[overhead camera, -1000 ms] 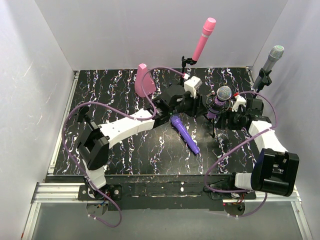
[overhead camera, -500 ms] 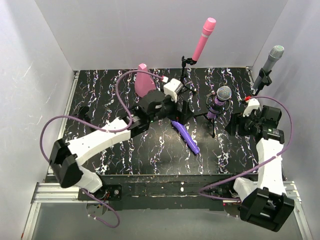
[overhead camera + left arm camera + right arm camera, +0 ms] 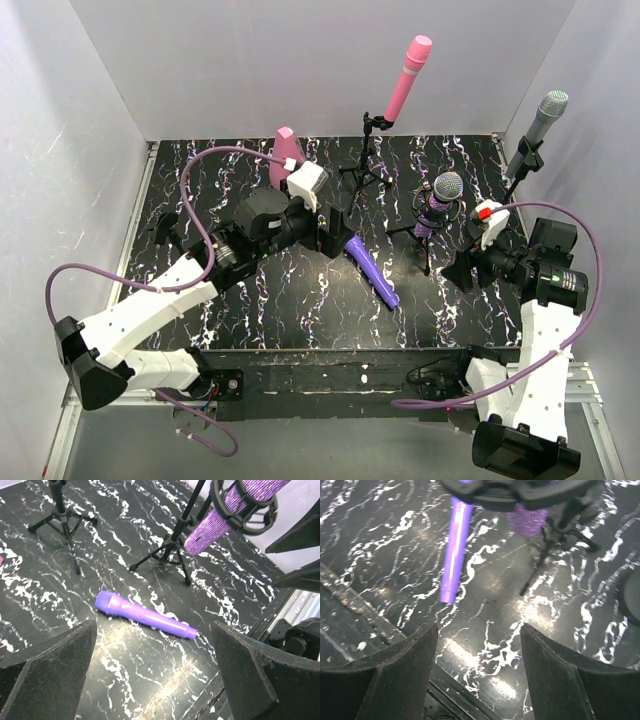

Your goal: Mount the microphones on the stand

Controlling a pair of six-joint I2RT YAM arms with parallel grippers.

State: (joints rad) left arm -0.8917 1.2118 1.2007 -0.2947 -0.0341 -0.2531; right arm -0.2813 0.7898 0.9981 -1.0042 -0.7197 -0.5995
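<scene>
I will next swing my left gripper away from the violet microphone point(image 3: 370, 268) and close it on the empty black clip point(image 3: 166, 228), since that stands to my gripper's left in the top view.
The smooth violet microphone point(image 3: 370, 268) lies flat on the black marbled table point(image 3: 200, 180), also seen in the left wrist view point(image 3: 145, 616) and the right wrist view point(image 3: 454, 550). The glittery purple microphone point(image 3: 440, 200) sits tilted in the clip of a small tripod stand point(image 3: 425, 245), with its body point(image 3: 225, 512) showing in the left wrist view. The pink microphone point(image 3: 405, 78) and the silver-grey microphone point(image 3: 540, 125) stand clipped on taller stands at the back. My left gripper point(image 3: 332, 232) is open just left of the violet microphone's head. My right gripper point(image 3: 462, 270) hangs open and empty to the right of the glittery microphone's stand.
A pink cone-shaped block point(image 3: 285, 155) stands at the back left. The pink microphone's tripod legs point(image 3: 365, 175) spread behind the left gripper. White walls close in three sides. The table's front edge point(image 3: 320, 355) runs near the violet microphone's tail.
My left gripper has opened and drawn back to the left, away from the stands. My right gripper has pulled back to the right from the glittery microphone, which stays in its clip.
</scene>
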